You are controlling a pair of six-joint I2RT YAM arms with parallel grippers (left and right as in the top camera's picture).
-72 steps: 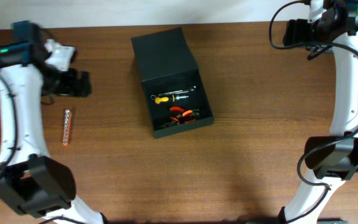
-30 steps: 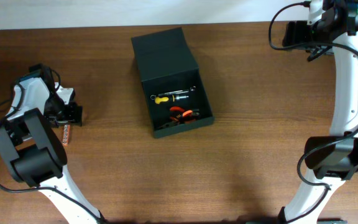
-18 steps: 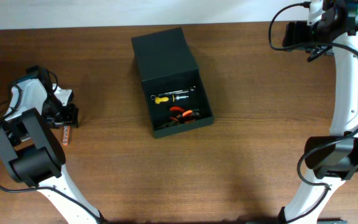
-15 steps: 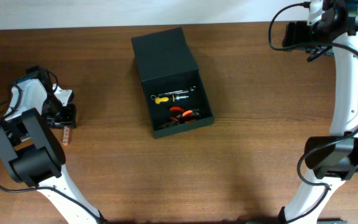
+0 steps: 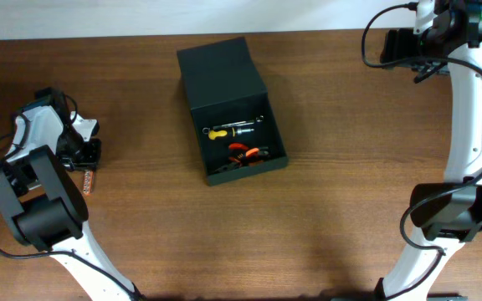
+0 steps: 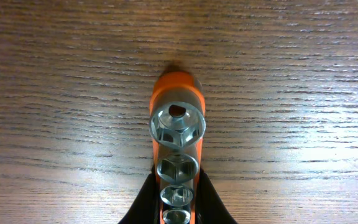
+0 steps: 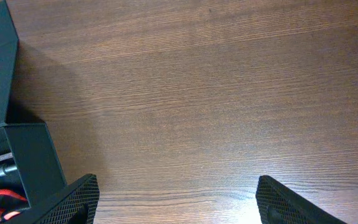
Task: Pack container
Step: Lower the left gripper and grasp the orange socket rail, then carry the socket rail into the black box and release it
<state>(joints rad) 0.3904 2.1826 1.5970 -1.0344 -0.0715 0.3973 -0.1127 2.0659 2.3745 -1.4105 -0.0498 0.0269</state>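
Note:
My left gripper has the socket bar and will lift it, carry it over to the container's bottom (image 5: pixel 226 114) beside the lid, go down inside and release it, because that spot is bare.
The container (image 5: pixel 221 72), a dark box with its flap lid folded back, stands open at the table's centre; its corner shows at the left of the right wrist view (image 7: pixel 33 155). Inside lie a yellow-handled tool (image 5: pixel 227 131) and red-handled pliers (image 5: pixel 244 152). An orange socket rail (image 6: pixel 177 127) carrying several steel sockets lies on the wood at far left (image 5: pixel 89 181). My left gripper (image 6: pixel 178 206) (image 5: pixel 86 157) is shut around its middle, black fingers (image 6: pixel 143 205) pressed against both sides. My right gripper (image 7: pixel 176 193) (image 5: pixel 396 46) hangs open over bare wood at the back right.
The left arm's base (image 5: pixel 44 213) sits at the front left and the right arm's base (image 5: pixel 450 213) at the front right. The table's far edge (image 5: pixel 308 32) runs just behind the container.
The left gripper came down over the socket rail and its fingers closed onto it. The right arm has stayed still.

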